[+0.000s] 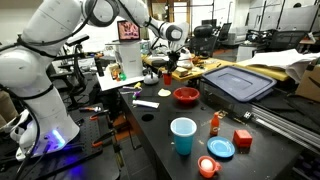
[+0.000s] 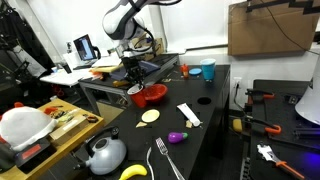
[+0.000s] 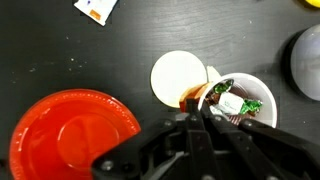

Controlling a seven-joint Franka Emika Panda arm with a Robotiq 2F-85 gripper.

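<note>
The gripper will bring the small red cup past the red bowl, lower it to the tabletop between the bowl and the blue cup and release it, since the tabletop is bare there.
In the wrist view my gripper [image 3: 199, 104] comes in from the bottom, jaws pressed together. Its tips sit over the left rim of a small red cup [image 3: 262, 92] that holds green and white wrapped sweets [image 3: 232, 103]. The cup's red outer wall [image 3: 187, 97] shows right at the tips; whether it is pinched I cannot tell. A white round disc [image 3: 178, 76] lies beside the cup and a red bowl [image 3: 70, 135] lies to the left. In both exterior views the gripper [image 1: 168, 68] [image 2: 130, 76] hangs low over the black table, close to the red bowl [image 1: 186, 96] [image 2: 150, 95].
On the black table [image 1: 150, 135] are a blue cup [image 1: 183, 135], a blue lid [image 1: 221, 148], a red block [image 1: 242, 138], a small red bottle [image 1: 215, 123] and a large blue bin lid [image 1: 238, 82]. A white tube [image 2: 188, 115], purple eggplant [image 2: 177, 137], fork [image 2: 165, 160] and kettle [image 2: 105, 153] lie nearer the camera.
</note>
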